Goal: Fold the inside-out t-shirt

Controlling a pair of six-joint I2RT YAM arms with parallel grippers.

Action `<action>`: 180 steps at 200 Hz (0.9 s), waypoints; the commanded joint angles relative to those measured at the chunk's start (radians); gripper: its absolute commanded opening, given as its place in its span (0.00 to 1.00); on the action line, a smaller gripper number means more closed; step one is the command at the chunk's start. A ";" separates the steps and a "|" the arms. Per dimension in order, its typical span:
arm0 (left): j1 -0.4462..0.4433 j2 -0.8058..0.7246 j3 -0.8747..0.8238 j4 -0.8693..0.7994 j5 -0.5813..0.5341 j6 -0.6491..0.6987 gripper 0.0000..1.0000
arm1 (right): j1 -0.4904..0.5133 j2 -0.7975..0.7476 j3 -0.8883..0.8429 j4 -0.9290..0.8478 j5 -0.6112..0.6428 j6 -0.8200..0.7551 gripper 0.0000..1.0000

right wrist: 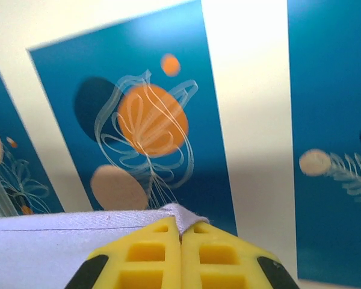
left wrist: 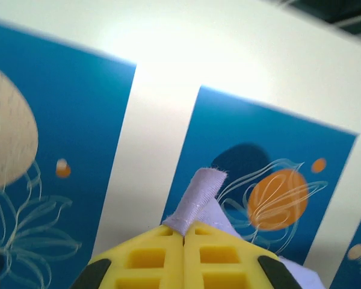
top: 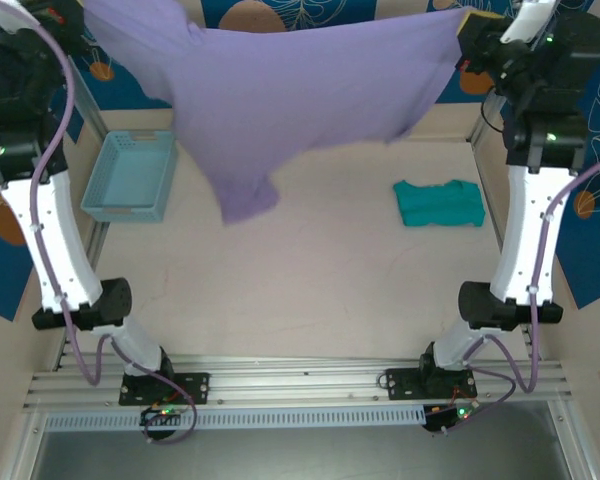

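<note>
I will lower my left gripper toward the table [top: 185,172] beside the light blue basket and release the t-shirt's hemmed piece while still well above the table, since the t-shirt [top: 300,100] hangs stretched above the table.
The lavender inside-out t-shirt [top: 300,100] hangs stretched in the air between both raised arms, its lowest part [top: 248,200] drooping toward the table. In the left wrist view my left gripper [left wrist: 184,232] is shut on a hemmed strip of the t-shirt [left wrist: 198,195] that sticks up between the yellow fingers [left wrist: 150,256]. My right gripper [right wrist: 181,227] is shut on another edge of the t-shirt [right wrist: 66,241], which runs off to the left from the yellow fingers [right wrist: 216,256]. From above, the right gripper [top: 472,40] sits at the cloth's top right corner; the left one is at the top left, at the edge of the frame.
A light blue basket [top: 130,176] stands on the table at the left, under the left arm. A crumpled teal-green garment [top: 439,203] lies at the right near the right arm. Blue patterned wall panels [top: 260,12] stand behind the table.
</note>
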 commanded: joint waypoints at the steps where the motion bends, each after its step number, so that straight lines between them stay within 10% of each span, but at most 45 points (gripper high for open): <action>1: 0.010 -0.106 -0.084 0.085 0.037 -0.019 0.00 | -0.009 -0.047 0.005 -0.060 -0.056 -0.006 0.00; 82: 0.010 -0.469 -0.270 0.154 -0.015 0.032 0.00 | -0.011 -0.519 -0.332 -0.019 0.091 -0.102 0.00; 180: -0.035 -0.151 -0.385 0.242 0.023 0.049 0.00 | 0.002 -0.367 -0.488 0.091 0.103 -0.183 0.00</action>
